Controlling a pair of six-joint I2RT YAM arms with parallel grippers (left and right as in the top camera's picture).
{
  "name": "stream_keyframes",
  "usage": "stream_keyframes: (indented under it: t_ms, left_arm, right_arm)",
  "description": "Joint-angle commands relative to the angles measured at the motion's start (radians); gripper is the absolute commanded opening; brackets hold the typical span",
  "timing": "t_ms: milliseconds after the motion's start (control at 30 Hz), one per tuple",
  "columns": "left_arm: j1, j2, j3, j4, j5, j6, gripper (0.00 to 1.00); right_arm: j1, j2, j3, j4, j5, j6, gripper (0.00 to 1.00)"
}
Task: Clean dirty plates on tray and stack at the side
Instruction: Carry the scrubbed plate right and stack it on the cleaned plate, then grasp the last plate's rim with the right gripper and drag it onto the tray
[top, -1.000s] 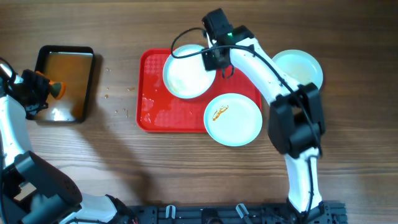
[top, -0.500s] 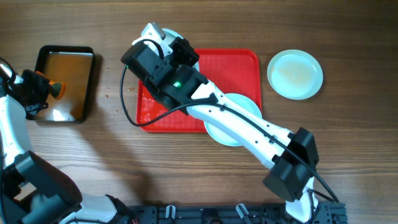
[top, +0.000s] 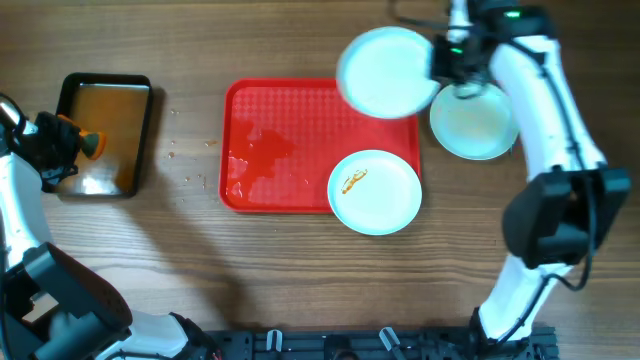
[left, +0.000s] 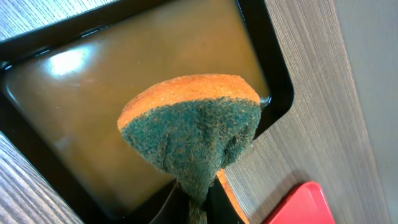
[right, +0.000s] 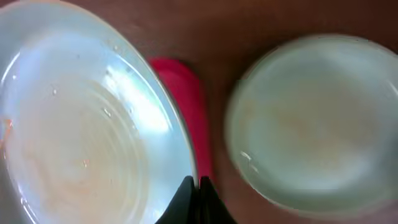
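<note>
My right gripper moves to the right in the overhead view next, then lowers the wiped plate onto a plain plate that lies beside the tray.
My right gripper is shut on the rim of a wiped plate and holds it in the air over the red tray's far right corner; the wrist view shows this plate beside my fingers. A second plain plate lies on the table right of the tray, also in the right wrist view. A third plate with an orange-brown smear lies on the tray's front right corner. My left gripper is shut on a green-and-orange sponge over the black pan.
The black pan holds brownish liquid at the far left of the table. Wet smears lie on the tray's left half. Small crumbs lie on the wood between pan and tray.
My right arm has swung from the tray's left side to the far right, carrying the plate toward the plate lying beside the tray. The left arm has not moved.
</note>
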Motion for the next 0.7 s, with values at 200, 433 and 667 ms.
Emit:
stream_keyframes:
  t_ms: [200, 433, 667]
  left_arm:
    - [0.002, 0.011, -0.006, 0.003, 0.012, -0.002, 0.04]
    - [0.002, 0.011, -0.006, 0.003, 0.012, -0.002, 0.04]
    - [0.002, 0.011, -0.006, 0.004, 0.012, -0.002, 0.04]
  right_arm:
    - [-0.358, -0.028, -0.298, 0.136, 0.002, -0.005, 0.04]
    - [-0.359, -0.033, -0.358, 0.137, -0.126, -0.032, 0.27]
    - [-0.203, -0.129, -0.359, -0.116, -0.373, -0.186, 0.94]
